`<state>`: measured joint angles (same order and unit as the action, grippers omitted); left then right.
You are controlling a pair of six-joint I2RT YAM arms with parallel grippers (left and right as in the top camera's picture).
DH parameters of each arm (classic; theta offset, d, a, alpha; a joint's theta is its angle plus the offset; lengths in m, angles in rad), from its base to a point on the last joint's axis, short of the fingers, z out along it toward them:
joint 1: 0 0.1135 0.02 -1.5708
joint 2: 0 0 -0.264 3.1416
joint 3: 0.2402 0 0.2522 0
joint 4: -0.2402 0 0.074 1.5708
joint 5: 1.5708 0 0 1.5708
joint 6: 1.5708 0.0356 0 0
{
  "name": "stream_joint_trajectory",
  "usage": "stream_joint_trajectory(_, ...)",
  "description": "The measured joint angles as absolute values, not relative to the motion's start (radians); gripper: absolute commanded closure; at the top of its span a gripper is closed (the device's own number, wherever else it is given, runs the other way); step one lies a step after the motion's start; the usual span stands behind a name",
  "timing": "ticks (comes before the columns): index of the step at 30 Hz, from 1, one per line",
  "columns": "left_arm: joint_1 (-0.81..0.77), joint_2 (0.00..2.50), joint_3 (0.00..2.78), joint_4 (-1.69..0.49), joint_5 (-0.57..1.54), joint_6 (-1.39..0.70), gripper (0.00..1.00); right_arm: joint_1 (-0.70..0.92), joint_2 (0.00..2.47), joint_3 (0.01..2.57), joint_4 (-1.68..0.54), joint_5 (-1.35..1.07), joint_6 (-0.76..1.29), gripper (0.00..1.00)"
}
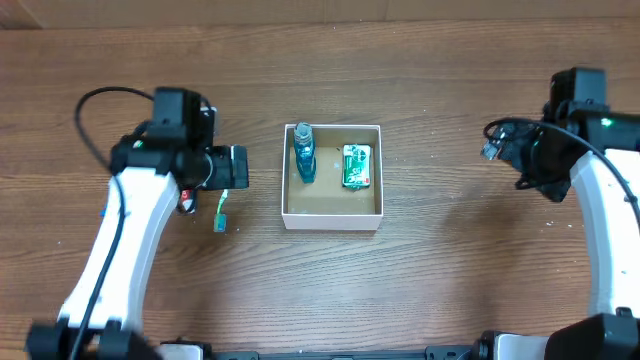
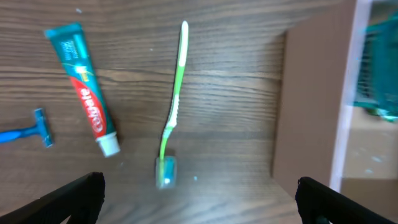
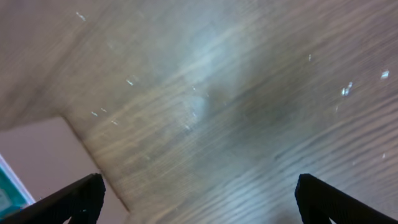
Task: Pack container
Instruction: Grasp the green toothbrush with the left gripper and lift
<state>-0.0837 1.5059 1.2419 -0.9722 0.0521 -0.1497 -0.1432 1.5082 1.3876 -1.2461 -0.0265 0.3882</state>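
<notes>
My left gripper moves down onto the middle of its handle (image 2: 173, 113) and closes next, since the green toothbrush lies clear between the toothpaste tube (image 2: 84, 87) and the container.
The container (image 1: 332, 222), a square white box with a brown inside, sits mid-table and holds a blue bottle (image 1: 304, 153) and a green packet (image 1: 357, 166). My left gripper (image 1: 238, 167) is open and empty just left of the container. In the left wrist view my left gripper (image 2: 199, 205) hovers over a green toothbrush (image 2: 173, 106), with a toothpaste tube (image 2: 84, 87) and a blue razor (image 2: 28, 130) to its left and the container wall (image 2: 308, 106) to its right. My right gripper (image 1: 497, 140) is open and empty, well right of the container.
In the overhead view the toothbrush head (image 1: 220, 217) pokes out under my left arm, and the toothpaste and razor are mostly hidden. The right wrist view shows bare wood (image 3: 217, 106), my open right gripper (image 3: 199, 199) and a container corner (image 3: 37, 162).
</notes>
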Motion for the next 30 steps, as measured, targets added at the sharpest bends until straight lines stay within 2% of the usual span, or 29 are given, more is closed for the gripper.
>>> stream_joint_trajectory(12,-0.084,1.872,1.243,-0.952,0.048,-0.115,0.0,-0.143,1.509,1.333,-1.213,-0.037,0.388,0.0)
stream_joint_trajectory(23,-0.084,1.955,1.248,-0.894,0.036,-0.104,0.01,-0.143,1.509,1.333,-1.214,-0.037,0.388,0.0)
stream_joint_trajectory(26,-0.084,1.963,1.256,-0.896,0.024,-0.105,0.18,-0.143,1.509,1.333,-1.214,-0.038,0.388,0.0)
stream_joint_trajectory(30,-0.083,1.974,1.266,-0.904,-0.006,-0.099,0.6,-0.143,1.509,1.333,-1.214,-0.038,0.388,0.0)
